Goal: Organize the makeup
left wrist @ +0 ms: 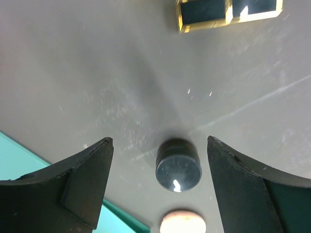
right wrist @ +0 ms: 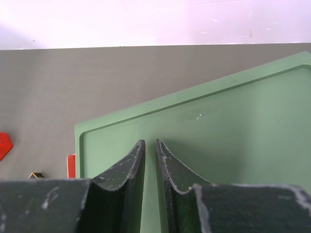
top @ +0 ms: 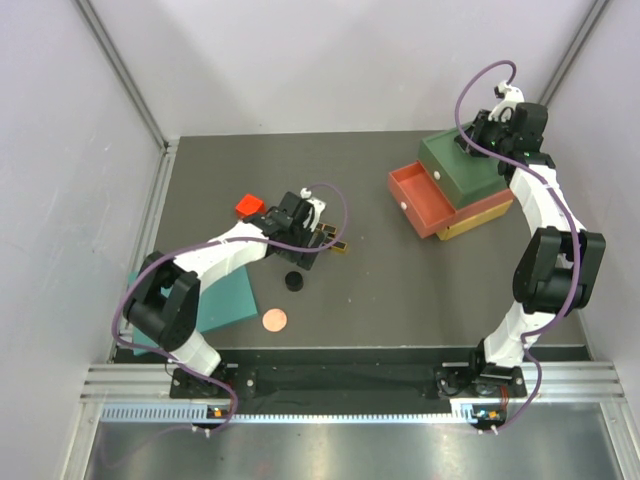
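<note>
I should next lower my left gripper and draw it back so its open fingers straddle the black round compact (top: 293, 281) (left wrist: 178, 167), which stands below it and nearer my base.
My left gripper (top: 300, 248) (left wrist: 159, 141) hangs open over the table, nothing between its fingers. A black round compact (top: 293, 281) (left wrist: 178, 167) stands just beyond the fingertips, in line with the gap. A copper disc (top: 274, 319) (left wrist: 183, 222) lies a little past the compact. The black-gold palette (top: 335, 243) (left wrist: 228, 12) lies to the right of the left wrist. My right gripper (top: 478, 140) (right wrist: 150, 141) hovers over the green top of the drawer box (top: 465, 165) (right wrist: 218, 131), its jaws only a thin slit apart and holding nothing.
The red drawer (top: 422, 198) stands pulled out towards the left, above the yellow layer (top: 470, 225). A teal sheet (top: 225, 300) (left wrist: 29, 155) lies by the left arm. A small red object (top: 248, 205) (right wrist: 2, 144) sits behind the left gripper.
</note>
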